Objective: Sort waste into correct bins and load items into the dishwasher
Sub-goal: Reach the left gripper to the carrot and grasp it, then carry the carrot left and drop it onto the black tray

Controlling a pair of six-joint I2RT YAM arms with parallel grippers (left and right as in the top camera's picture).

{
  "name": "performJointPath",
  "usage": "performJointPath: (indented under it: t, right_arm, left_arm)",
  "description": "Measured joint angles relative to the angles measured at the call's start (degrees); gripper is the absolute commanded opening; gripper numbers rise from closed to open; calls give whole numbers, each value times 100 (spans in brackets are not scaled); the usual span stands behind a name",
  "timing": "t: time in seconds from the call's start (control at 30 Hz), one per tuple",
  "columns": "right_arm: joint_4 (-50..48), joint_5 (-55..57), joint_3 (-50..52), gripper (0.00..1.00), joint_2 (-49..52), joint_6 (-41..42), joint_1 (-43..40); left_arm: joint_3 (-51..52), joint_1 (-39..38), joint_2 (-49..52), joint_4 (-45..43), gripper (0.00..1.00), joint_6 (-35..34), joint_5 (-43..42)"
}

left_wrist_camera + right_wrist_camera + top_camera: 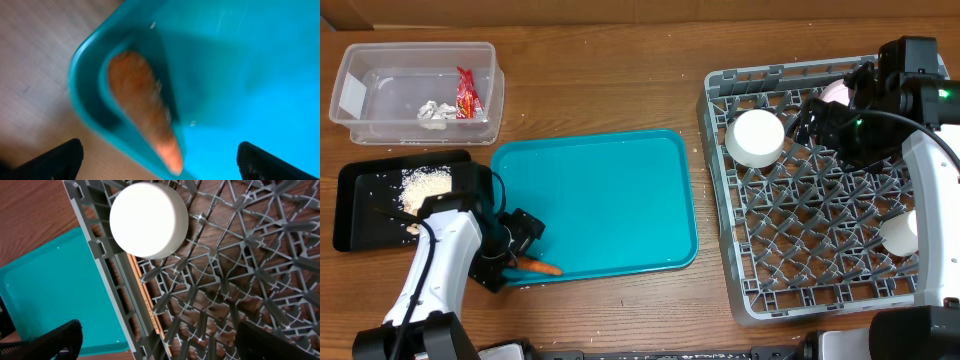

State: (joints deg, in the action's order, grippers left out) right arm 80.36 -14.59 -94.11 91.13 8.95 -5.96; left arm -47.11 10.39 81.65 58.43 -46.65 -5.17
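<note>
The carrot (542, 267) lies below my left gripper, between its spread fingers. My left gripper moves down into the tray corner next and closes across the carrot's middle.
A small orange carrot (542, 267) lies in the front-left corner of the teal tray (610, 190). My left gripper (517, 258) hovers over it, open and empty; in the left wrist view the carrot (145, 110) sits between the spread fingers (160, 165). My right gripper (807, 125) is open and empty above the grey dish rack (820, 290), beside an upturned white bowl (755, 137) (149, 220). Chopsticks (145, 300) lie along the rack's left wall. A white cup (898, 232) stands in the rack. A pinkish bowl (835, 92) shows partly behind the right arm. The plate is out of view.
The clear tub (380, 110) at the back left holds the red wrapper (467, 93) and the white tissue (435, 110). The black tray (355, 215) holds white rice (425, 185) and a beige scrap (412, 228), next to my left arm.
</note>
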Motion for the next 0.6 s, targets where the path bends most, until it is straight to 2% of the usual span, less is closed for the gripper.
performJointPath:
  t: [0.2, 0.37, 0.53, 0.6]
  right_arm:
    - [-26, 2, 0, 100, 0, 0, 0]
    - [-22, 0, 0, 100, 0, 0, 0]
    - [-22, 0, 0, 100, 0, 0, 0]
    - [-22, 0, 0, 100, 0, 0, 0]
  left_arm:
    - [671, 0, -2, -1080, 95, -37, -2]
    - [745, 0, -2, -1222, 71, -63, -4]
    - [745, 0, -2, -1375, 56, -101, -2]
    - [745, 0, -2, -1438, 46, -94, -2]
